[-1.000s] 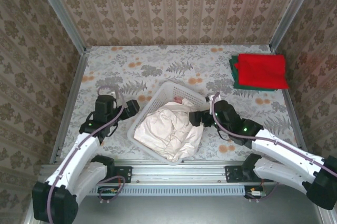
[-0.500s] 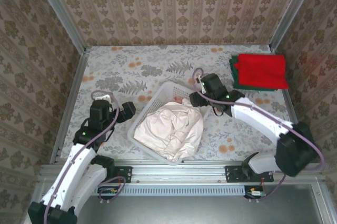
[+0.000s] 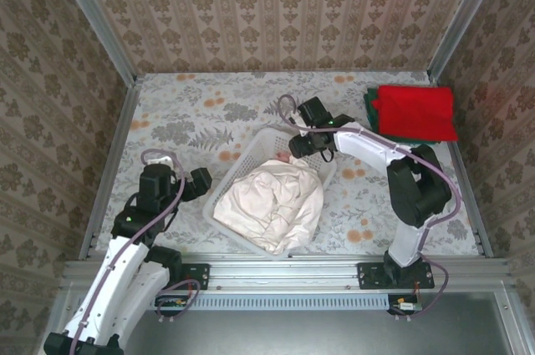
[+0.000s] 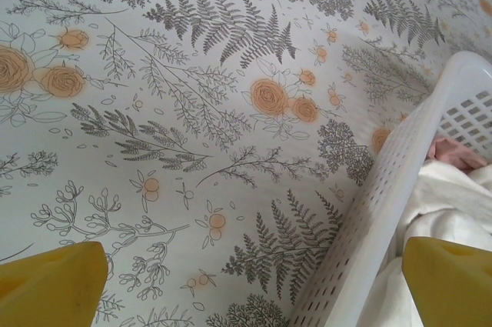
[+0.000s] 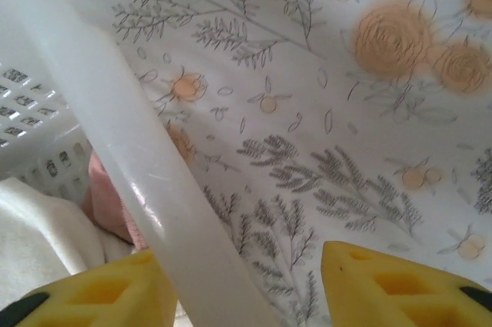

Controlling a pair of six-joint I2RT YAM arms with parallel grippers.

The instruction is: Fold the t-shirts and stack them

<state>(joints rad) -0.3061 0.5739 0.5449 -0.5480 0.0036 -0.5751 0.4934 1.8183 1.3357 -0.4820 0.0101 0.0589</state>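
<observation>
My empty left gripper will next move across the basket [image 3: 230, 175] and down onto its opposite rim [image 3: 315, 219], beyond the cream t-shirt, because cloth hangs over the basket's rim there.
A crumpled cream-white t-shirt [image 3: 272, 200] fills the white lattice basket [image 3: 230, 175] in the middle of the table. At the back right a folded red t-shirt [image 3: 415, 111] lies on a folded dark green t-shirt [image 3: 370, 117]. My right gripper [image 3: 294, 144] is at the basket's far rim. In the right wrist view the rim [image 5: 131, 158] runs between the jaws of that gripper [image 5: 246, 296], against the left finger and apart from the right one, with cream cloth [image 5: 38, 235] below. My left gripper [image 3: 203, 180] stands wide open and holds nothing, just left of the basket wall [image 4: 400, 188].
A bit of pink cloth [image 3: 284, 157] shows at the basket's far end, beside the cream shirt. Metal frame posts and patterned walls close in the table on three sides. Flowered tablecloth lies bare left of the basket and behind it.
My right arm has swung from the basket's right side round to its far rim, and its jaws have narrowed. My left arm has drawn back a little toward the near edge.
</observation>
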